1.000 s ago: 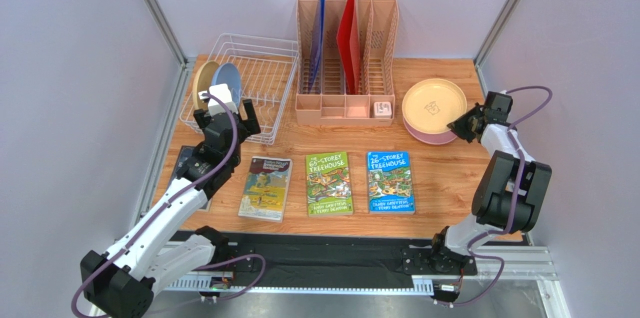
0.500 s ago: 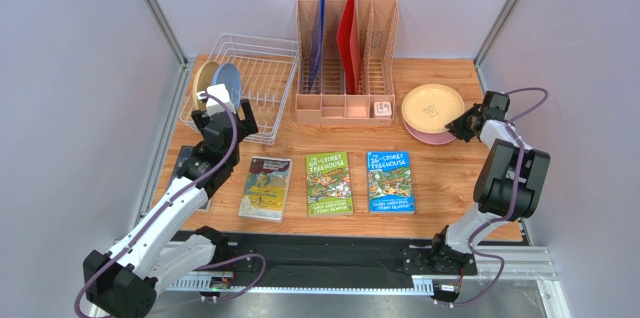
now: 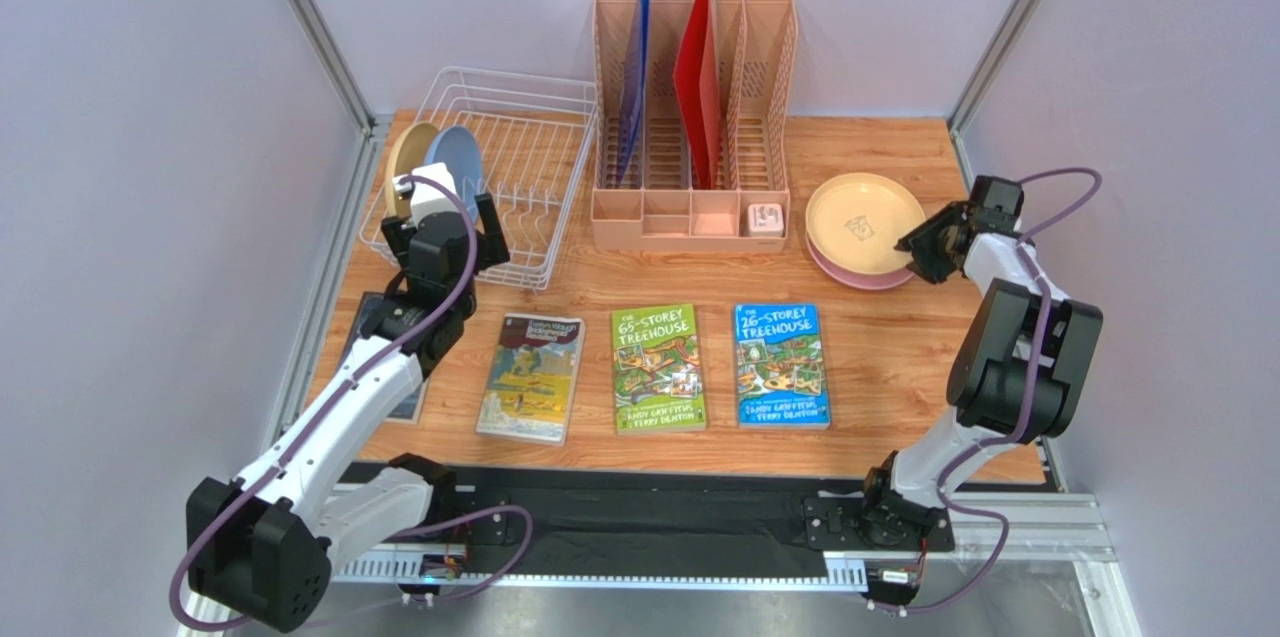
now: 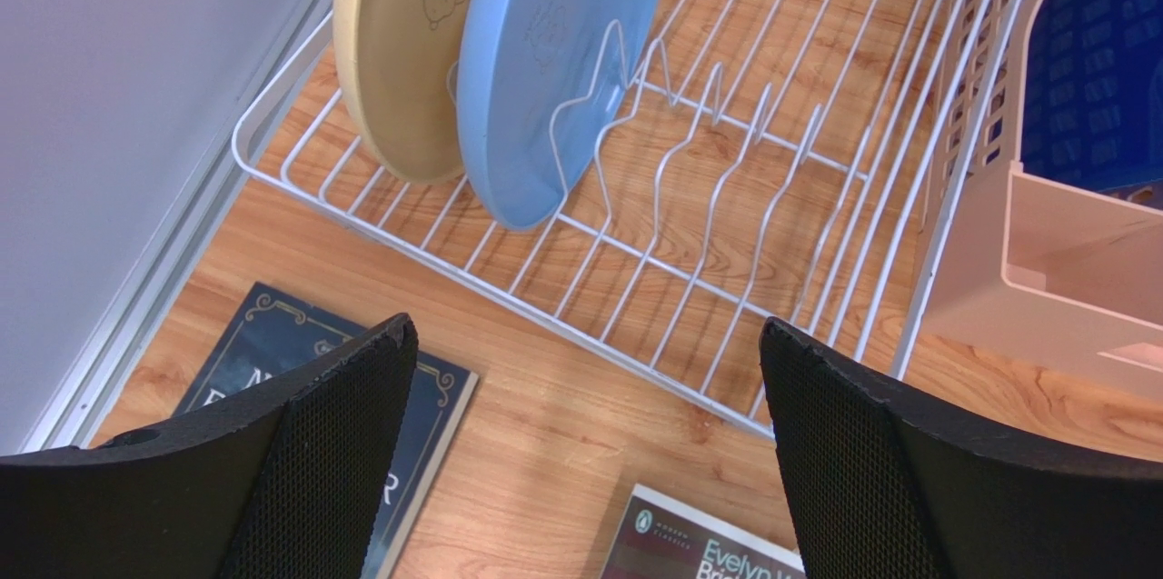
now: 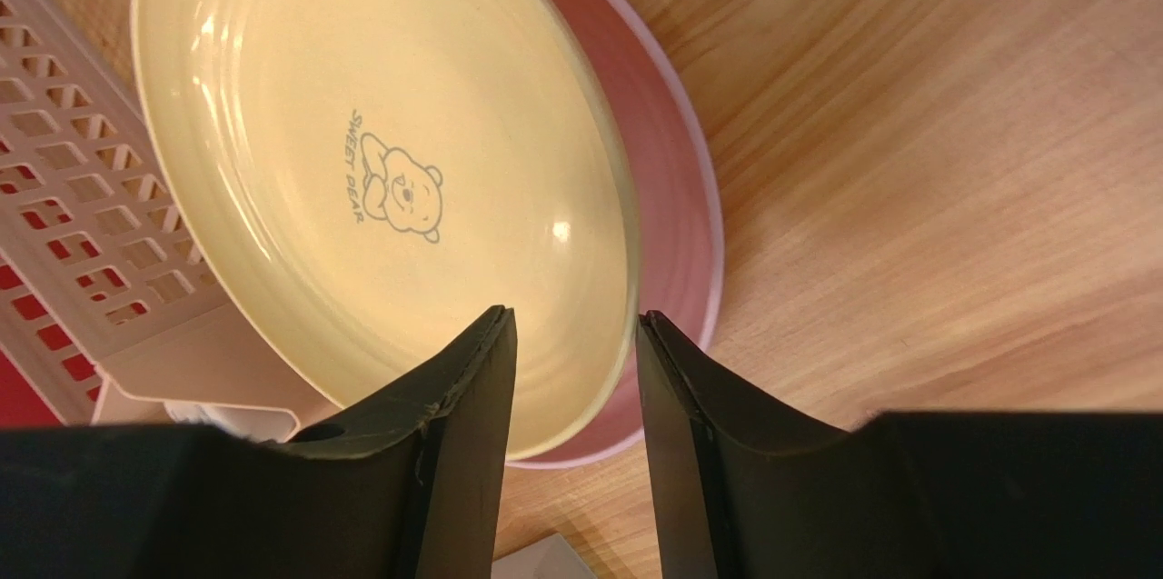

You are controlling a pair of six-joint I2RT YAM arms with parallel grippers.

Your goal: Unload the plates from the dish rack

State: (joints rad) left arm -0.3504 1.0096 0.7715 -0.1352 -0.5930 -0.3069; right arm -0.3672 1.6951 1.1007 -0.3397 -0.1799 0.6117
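Note:
The light blue plate's near rim (image 4: 483,154) stands outward and faces the gap between my fingers, so next my left gripper will move outward until its wide-open fingers are on both sides of that rim.
The white wire dish rack (image 3: 526,142) stands at the back left with a tan plate (image 3: 403,157) and a light blue plate (image 3: 457,160) upright in it. My left gripper (image 3: 440,213) hangs wide open just in front of the rack's near edge, nothing between its fingers; its wrist view shows the tan plate (image 4: 396,47), the blue plate (image 4: 546,61) and the rack (image 4: 710,388). At the right another tan plate (image 3: 860,214) is just above a pink plate (image 3: 860,274), not yet down on it. My right gripper (image 3: 920,240) is open, its jaws straddling that tan plate's (image 5: 369,170) rim above the pink plate (image 5: 679,197).
A peach slotted organizer (image 3: 759,82) with a blue sheet and a red sheet stands behind centre, close beside the rack. Three books (image 3: 658,367) lie in a row mid-table, and a dark book (image 3: 368,330) lies under my left arm. Walls close in on both sides.
My right gripper's jaws have parted from shut on the tan plate's rim, and that plate is now coming down onto the pink one. My left gripper has moved forward toward the rack.

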